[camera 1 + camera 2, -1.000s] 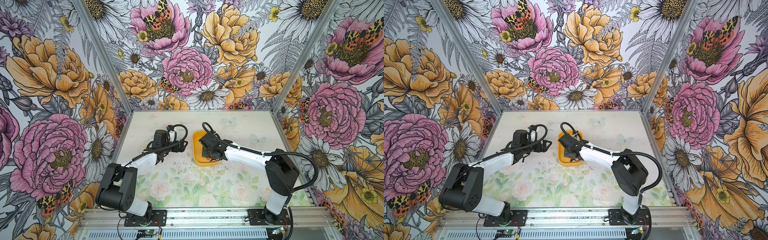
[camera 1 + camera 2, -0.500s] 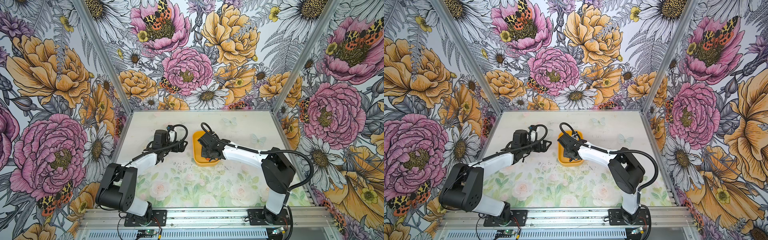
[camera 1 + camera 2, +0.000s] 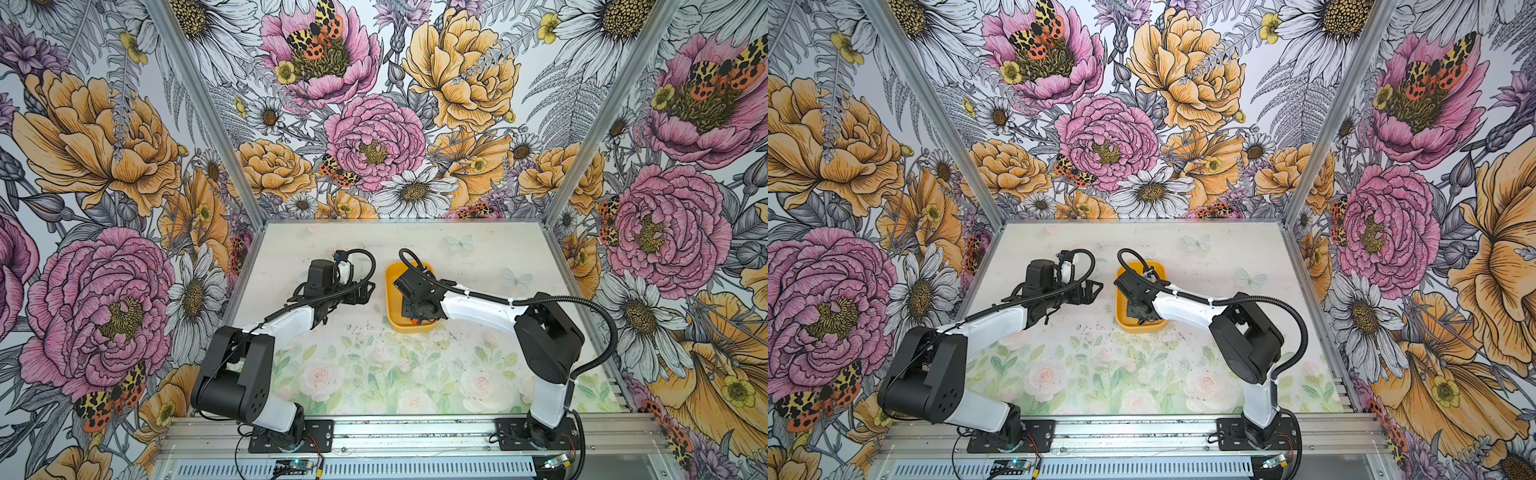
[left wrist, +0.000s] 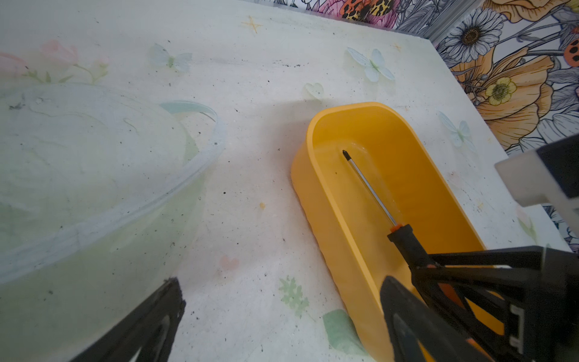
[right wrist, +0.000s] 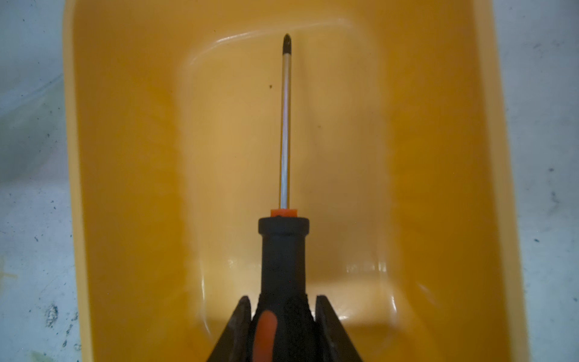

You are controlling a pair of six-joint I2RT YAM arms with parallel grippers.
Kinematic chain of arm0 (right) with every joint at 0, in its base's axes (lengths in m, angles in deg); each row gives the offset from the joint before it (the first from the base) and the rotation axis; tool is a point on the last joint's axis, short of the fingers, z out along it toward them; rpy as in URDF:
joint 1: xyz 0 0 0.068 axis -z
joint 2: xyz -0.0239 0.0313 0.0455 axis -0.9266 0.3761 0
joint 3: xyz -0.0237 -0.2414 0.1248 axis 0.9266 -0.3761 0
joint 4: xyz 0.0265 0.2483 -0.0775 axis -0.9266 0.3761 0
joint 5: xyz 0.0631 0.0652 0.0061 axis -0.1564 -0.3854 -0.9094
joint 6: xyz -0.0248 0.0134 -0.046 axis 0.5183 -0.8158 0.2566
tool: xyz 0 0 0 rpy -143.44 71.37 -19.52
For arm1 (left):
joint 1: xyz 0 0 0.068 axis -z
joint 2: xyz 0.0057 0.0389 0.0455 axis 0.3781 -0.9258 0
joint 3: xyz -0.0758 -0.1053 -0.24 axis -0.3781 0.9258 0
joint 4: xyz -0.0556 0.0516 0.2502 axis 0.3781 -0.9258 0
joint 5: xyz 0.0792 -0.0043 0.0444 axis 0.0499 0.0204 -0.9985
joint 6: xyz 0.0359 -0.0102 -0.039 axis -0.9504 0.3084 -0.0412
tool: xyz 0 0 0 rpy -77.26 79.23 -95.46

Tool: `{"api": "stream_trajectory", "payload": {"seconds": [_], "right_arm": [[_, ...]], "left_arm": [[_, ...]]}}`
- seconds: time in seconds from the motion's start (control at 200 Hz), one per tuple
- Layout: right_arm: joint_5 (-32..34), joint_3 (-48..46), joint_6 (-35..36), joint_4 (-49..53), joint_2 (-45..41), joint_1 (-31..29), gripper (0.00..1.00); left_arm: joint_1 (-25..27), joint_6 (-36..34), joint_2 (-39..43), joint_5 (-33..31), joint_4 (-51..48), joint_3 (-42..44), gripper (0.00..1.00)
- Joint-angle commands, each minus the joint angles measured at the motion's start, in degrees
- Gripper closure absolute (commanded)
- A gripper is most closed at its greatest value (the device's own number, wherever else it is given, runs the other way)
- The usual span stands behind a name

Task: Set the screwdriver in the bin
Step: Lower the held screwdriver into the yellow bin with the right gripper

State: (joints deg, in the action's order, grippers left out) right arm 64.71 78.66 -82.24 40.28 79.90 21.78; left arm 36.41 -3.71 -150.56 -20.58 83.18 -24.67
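Note:
My right gripper moves down to the bin's bottom, just below, with the held screwdriver point(image 5: 284, 125) next. Then it releases the screwdriver's handle there.
The bin point(image 5: 125, 156) is a yellow-orange tray near the table's middle in both top views point(image 3: 392, 299) point(image 3: 1121, 309). My right gripper point(image 5: 283, 302) is shut on the black-and-orange handle of the screwdriver point(image 5: 284, 125) and holds it inside the bin. The thin shaft points along the bin's length, with its tip low near the far end. From above, the right gripper point(image 3: 417, 309) hides most of the tool. In the left wrist view the screwdriver point(image 4: 371, 191) slants down into the bin point(image 4: 329, 203). My left gripper point(image 4: 282, 301) point(image 3: 361, 293) is open and empty, just left of the bin.
A faint cup and saucer is printed on the table left of the bin, near the left gripper. The tabletop point(image 3: 374, 365) is pale, flower-printed and speckled with dark crumbs. Flowered walls close in the back and both sides.
The right arm has shifted slightly to the left with the screwdriver still in its grip over the bin. The left arm has not moved.

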Motion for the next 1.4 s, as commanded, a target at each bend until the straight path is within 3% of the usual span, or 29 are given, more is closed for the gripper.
{"api": "stream_trajectory", "payload": {"seconds": [0.0,0.656,1.046,1.396], "right_arm": [[-0.1,1.8,-0.9,-0.3,1.3,0.4,1.00],[-0.8,2.1,-0.5,-0.3,3.8,2.2,1.00],[-1.6,2.5,0.0,-0.3,4.6,2.5,0.94],[-2.4,3.2,0.7,-0.3,5.5,2.5,0.70]], "left_arm": [[0.3,-1.1,0.1,-0.6,0.0,0.2,0.01],[0.3,-1.0,-0.7,-0.2,0.1,-0.1,0.01],[0.4,-0.8,-1.1,0.2,0.2,-0.4,0.01],[0.4,-0.9,-1.3,0.3,0.1,-0.6,0.01]]}}
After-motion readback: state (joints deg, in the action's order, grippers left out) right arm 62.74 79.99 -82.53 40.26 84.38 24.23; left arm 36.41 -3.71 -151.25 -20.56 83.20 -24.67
